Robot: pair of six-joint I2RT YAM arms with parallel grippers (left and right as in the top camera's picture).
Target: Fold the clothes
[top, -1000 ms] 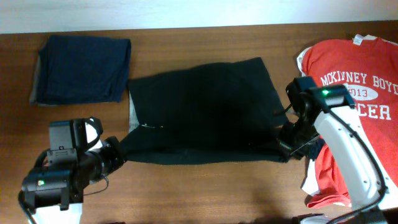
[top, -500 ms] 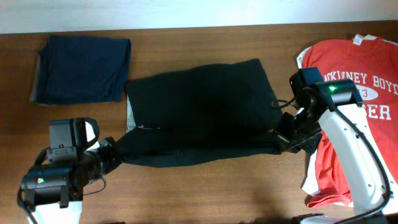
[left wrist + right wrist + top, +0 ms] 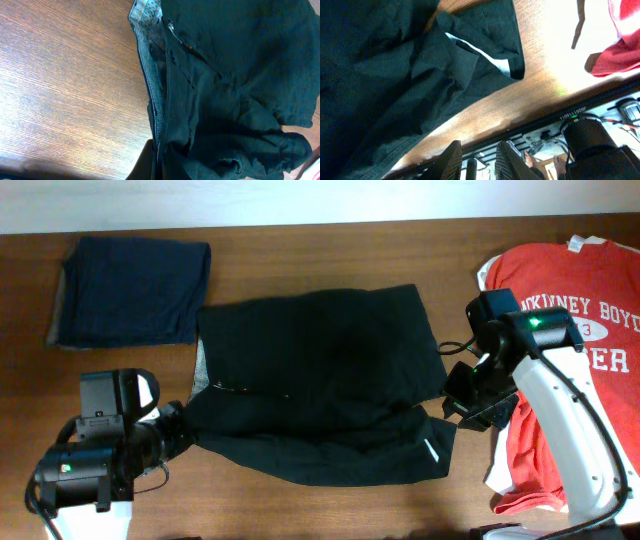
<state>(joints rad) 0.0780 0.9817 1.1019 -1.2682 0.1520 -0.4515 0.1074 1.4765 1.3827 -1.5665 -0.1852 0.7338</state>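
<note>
The garment's front lies unfolded, so my left gripper will carry the pinched corner outward onto the black garment's far corner (image 3: 208, 316) by the navy one and release it.
A black garment (image 3: 320, 370) lies spread across the middle of the table, its front edge rumpled and a white-trimmed corner (image 3: 435, 450) flopped at the front right. My left gripper (image 3: 183, 436) is shut on the garment's front left corner; the left wrist view shows the cloth edge (image 3: 225, 75) pinched between the fingers (image 3: 159, 167). My right gripper (image 3: 458, 408) is beside the garment's right edge, open and empty. In the right wrist view its fingers (image 3: 480, 157) hang past the table's front edge, apart from the cloth (image 3: 395, 65).
A folded navy garment (image 3: 130, 290) lies at the back left. A red printed T-shirt (image 3: 570, 310) lies at the right under my right arm, with white cloth (image 3: 497, 475) beneath it; it also shows in the right wrist view (image 3: 625, 40).
The right gripper has let go of the garment's front right corner, which dropped and slumped toward the front edge. The left gripper still holds its corner and barely moved.
</note>
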